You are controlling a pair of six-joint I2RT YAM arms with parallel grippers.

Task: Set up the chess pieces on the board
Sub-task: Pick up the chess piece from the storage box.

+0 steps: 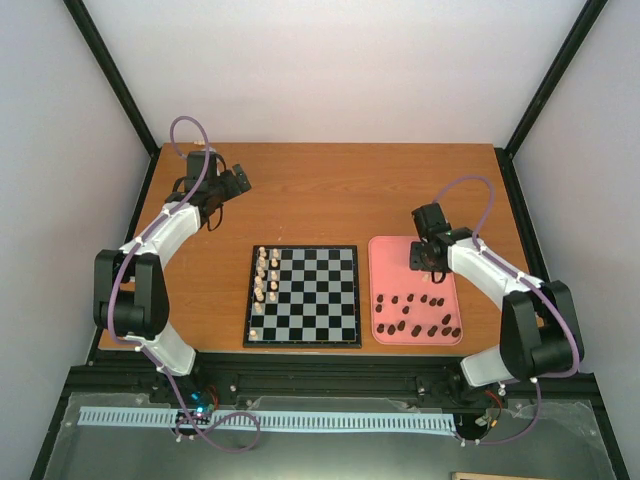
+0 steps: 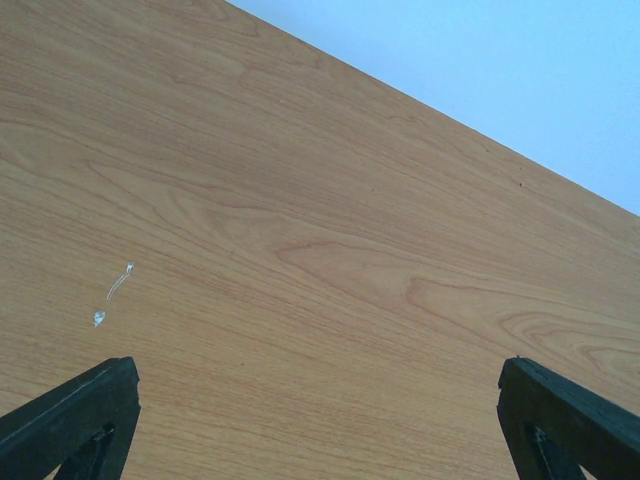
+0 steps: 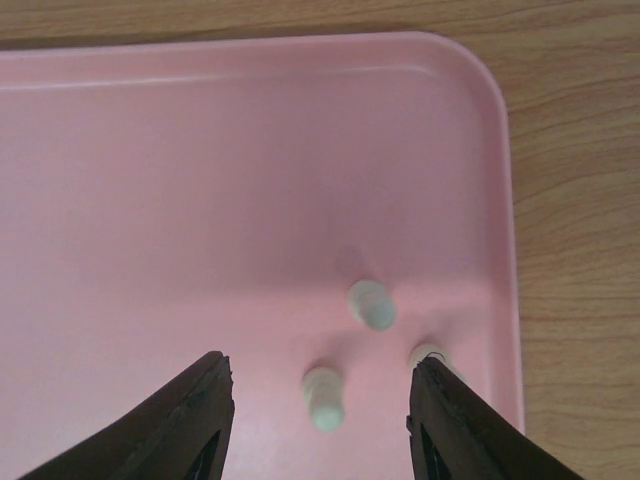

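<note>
I will next lower my right gripper past the nearer piece onto the farthest pale piece (image 3: 373,305).
The board (image 1: 310,300) lies mid-table, with several pale chess pieces (image 1: 265,275) standing in its two left columns. Dark chess pieces (image 1: 415,312) are scattered on the near half of the pink tray (image 1: 390,255). My right gripper (image 1: 430,258) hovers over the tray's far part. In the right wrist view this gripper (image 3: 320,368) is open above the tray (image 3: 200,200). One pale piece (image 3: 323,397) stands between the jaws, untouched. A second (image 3: 372,303) stands beyond it and a third (image 3: 428,352) is half hidden by the right finger. My left gripper (image 2: 315,370) is open over bare wood.
The tray's rounded far right corner (image 3: 480,80) is close to the pale pieces, with wooden table (image 3: 570,200) beyond it. The left arm's gripper (image 1: 235,180) is at the table's far left, away from the board. A small shiny speck (image 2: 115,290) lies on the wood.
</note>
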